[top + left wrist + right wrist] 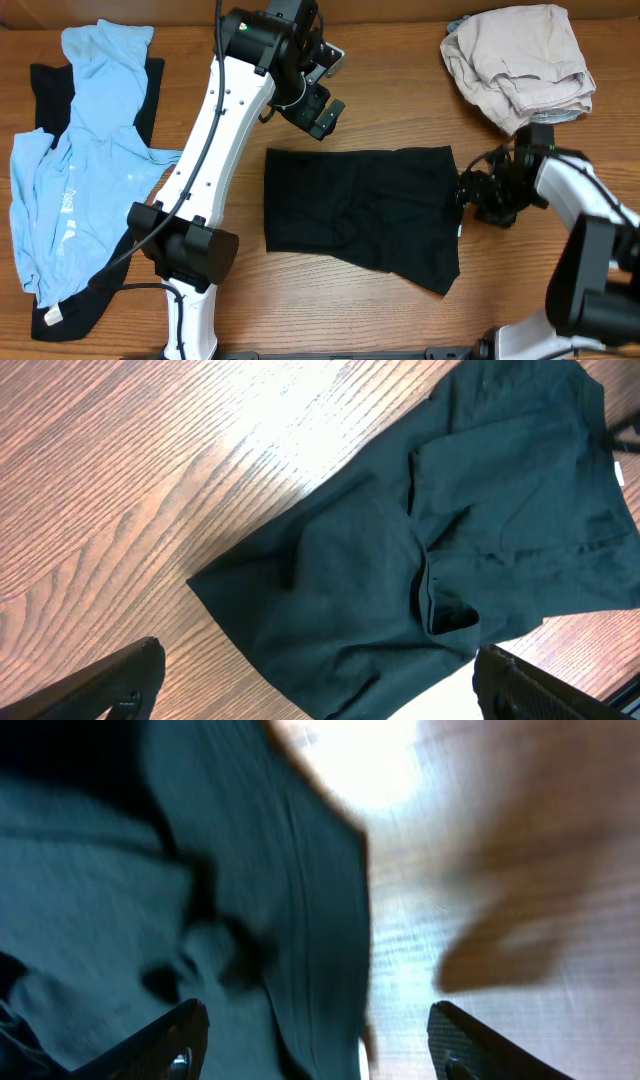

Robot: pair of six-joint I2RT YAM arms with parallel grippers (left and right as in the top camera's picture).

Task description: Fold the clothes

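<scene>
My right gripper lowers to its left in the overhead view onto bunched cloth next. The black garment's wrinkled side edge [452,211] [262,995] lies below and that way.
A black garment [360,215] lies folded flat at the middle of the wooden table; it also shows in the left wrist view [430,560] and the right wrist view [200,900]. My left gripper [322,95] hangs open and empty above the table, just beyond the garment's far left corner; its fingertips [315,680] frame the cloth. My right gripper [468,190] is open at the garment's right edge, low over the table, with the cloth's edge between its fingers [315,1040].
A light blue shirt [85,150] lies spread over another black garment [48,90] at the left. A crumpled beige garment [520,62] sits at the far right corner. Bare wood shows along the front edge.
</scene>
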